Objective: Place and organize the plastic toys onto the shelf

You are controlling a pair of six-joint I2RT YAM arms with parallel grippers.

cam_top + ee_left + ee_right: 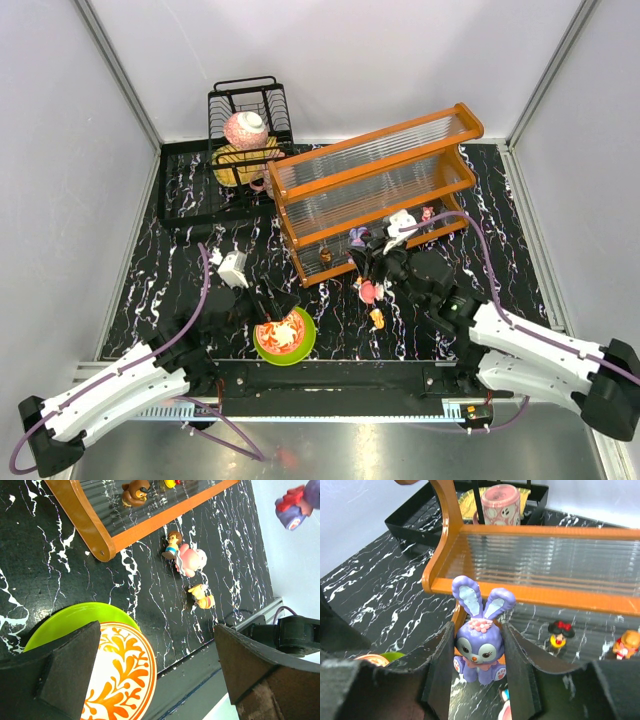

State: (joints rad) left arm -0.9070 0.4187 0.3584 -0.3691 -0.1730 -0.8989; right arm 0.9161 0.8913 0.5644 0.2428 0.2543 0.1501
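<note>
The right gripper carries the bunny outward and sideways next. It releases it on the bare end of the shelf's middle level, which lies to its left in the top view.
My right gripper [368, 248] [478, 647] is shut on a purple bunny toy [480, 642], held upright just in front of the left end of the orange-framed shelf [375, 165] [545, 587]. On the shelf's lower tier stand a black-and-yellow figurine [559, 632], an orange one [627, 644] and a brown one [135, 492]. On the table lie a pink-and-white round toy [368, 291] [190, 561], a small brown-haired figure [172, 542] and an orange toy [377, 318] [202, 596]. My left gripper [265, 305] [157, 645] is open and empty over the bowl's edge.
A green-rimmed patterned bowl [285, 335] [75, 617] sits near the front edge under my left gripper. A black wire dish rack [245, 110] with a pink cup [246, 130] and a yellow plate stands at the back left.
</note>
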